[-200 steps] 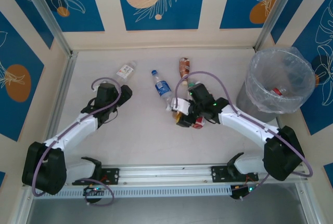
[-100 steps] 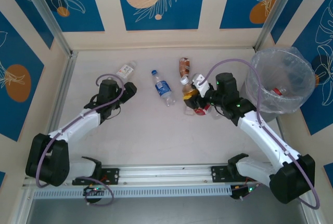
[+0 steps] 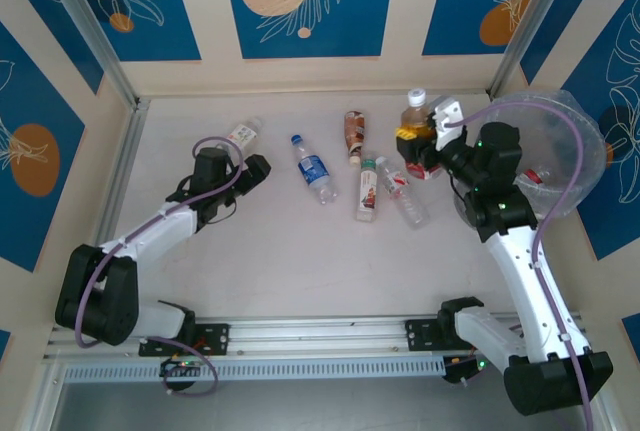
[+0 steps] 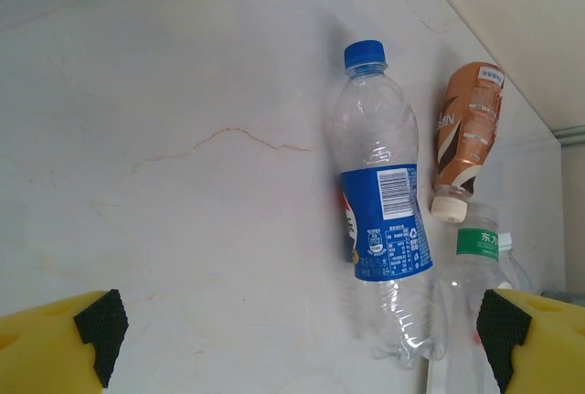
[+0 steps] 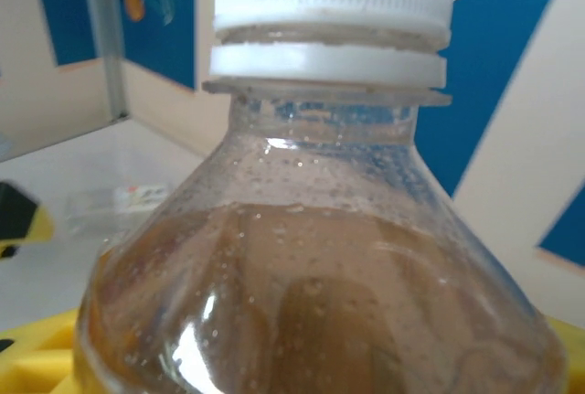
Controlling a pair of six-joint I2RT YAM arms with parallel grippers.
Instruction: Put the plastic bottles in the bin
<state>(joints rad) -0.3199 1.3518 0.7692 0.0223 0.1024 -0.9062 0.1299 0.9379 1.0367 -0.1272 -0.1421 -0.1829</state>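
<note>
The robot's right gripper will next swing sideways from above the table to over the opening of the bag-lined bin (image 3: pixel 548 149), because the upright white-capped bottle is still hanging beside the bin's rim.
My right gripper (image 3: pixel 428 137) is shut on a white-capped bottle of brown liquid (image 3: pixel 414 123), held upright above the table just left of the bin (image 3: pixel 560 123). Up close, this bottle (image 5: pixel 311 257) hides the jaws of the right gripper (image 5: pixel 311 367). My left gripper (image 3: pixel 256 168) is open and low over the table, left of the blue-label bottle (image 3: pixel 312 168). The left gripper (image 4: pixel 302 339) has bare table between its fingertips (image 4: pixel 99 323), and the blue-label bottle (image 4: pixel 380 195) lies ahead to the right. A brown bottle (image 3: pixel 353 129), a green-capped bottle (image 3: pixel 368 189), a clear bottle (image 3: pixel 404 192) and a white-label bottle (image 3: pixel 242 134) lie flat.
The bag-lined bin holds a red-labelled item (image 3: pixel 531 176) and stands in the back right corner. Metal frame posts (image 3: pixel 92 26) and patterned walls close in the back and sides. The brown bottle (image 4: pixel 466 129) and green-label bottle (image 4: pixel 475 303) lie beside the blue one.
The right arm has lifted the brown-liquid bottle out of the cluster and carried it back and right toward the bin. The left gripper has edged right toward the blue-label bottle.
</note>
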